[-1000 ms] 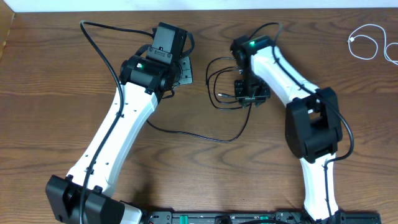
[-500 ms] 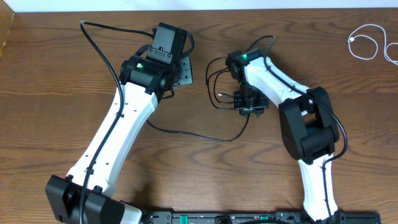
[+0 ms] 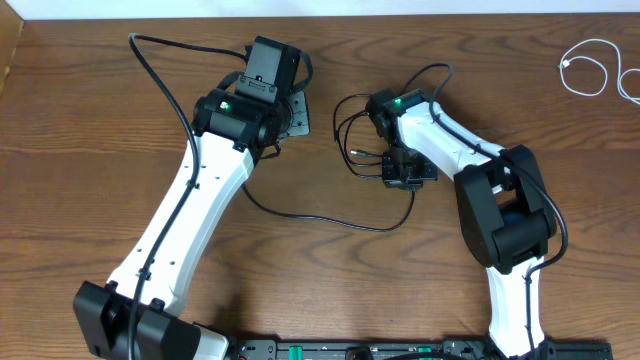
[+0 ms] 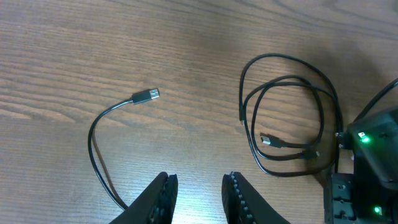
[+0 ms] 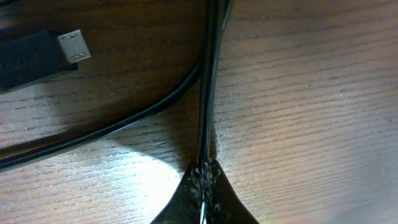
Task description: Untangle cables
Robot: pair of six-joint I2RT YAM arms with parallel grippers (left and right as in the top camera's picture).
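Observation:
Next, the right gripper lifts the piece of black cable almost straight up, high above the table, to loosen the coil, since its loops still cross.
The black cable lies on the wooden table, looped in a coil near the centre with a long strand trailing toward the left arm. In the left wrist view its coil sits to the right and a plug end to the left. My right gripper is shut on a strand of the black cable, low over the table; another plug lies nearby. My left gripper is open and empty above the table. The white cable lies coiled at the far right.
The table's far edge runs along the top of the overhead view. A thick black robot wire arcs over the table at the upper left. The arm bases sit at the near edge.
My right gripper has shifted a little toward the near right with the black cable in it. The trailing strand has bowed outward. The left arm has not moved.

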